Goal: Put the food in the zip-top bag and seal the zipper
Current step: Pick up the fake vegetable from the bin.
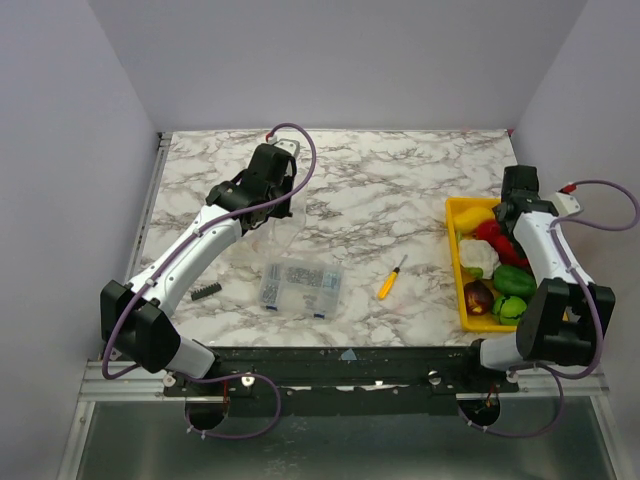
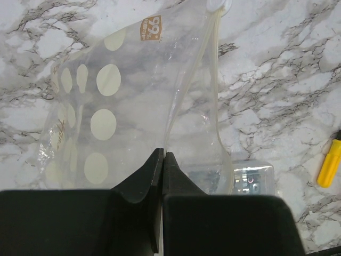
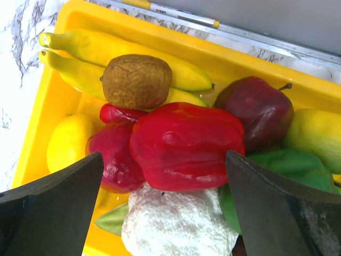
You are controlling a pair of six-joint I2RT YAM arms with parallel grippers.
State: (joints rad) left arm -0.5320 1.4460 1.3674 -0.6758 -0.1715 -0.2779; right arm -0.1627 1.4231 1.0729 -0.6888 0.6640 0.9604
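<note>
The right gripper comes down with its fingers open around both sides of the red pepper (image 3: 186, 138) next.
The zip-top bag (image 2: 133, 96) is see-through with pale dots and hangs over the marble table. My left gripper (image 2: 162, 156) is shut on its rim, pinching the zipper (image 2: 205, 64), which runs up and away from the fingers. In the top view this gripper (image 1: 278, 208) is at the back left with the bag (image 1: 282, 228) below it. The food lies piled in a yellow tray (image 3: 80, 21): a red pepper (image 3: 186, 138), a kiwi (image 3: 137, 81), bananas (image 3: 106, 48), a white cauliflower (image 3: 176, 224), a dark apple (image 3: 258, 109). My right gripper (image 3: 164, 160) is open just above the red pepper, holding nothing.
A rigid clear box of metal parts (image 1: 300, 285) and a yellow-handled screwdriver (image 1: 390, 279) lie on the table's near middle. A small black part (image 1: 206, 292) rests near the left arm. The yellow tray (image 1: 456, 262) stands at the right edge, against the wall.
</note>
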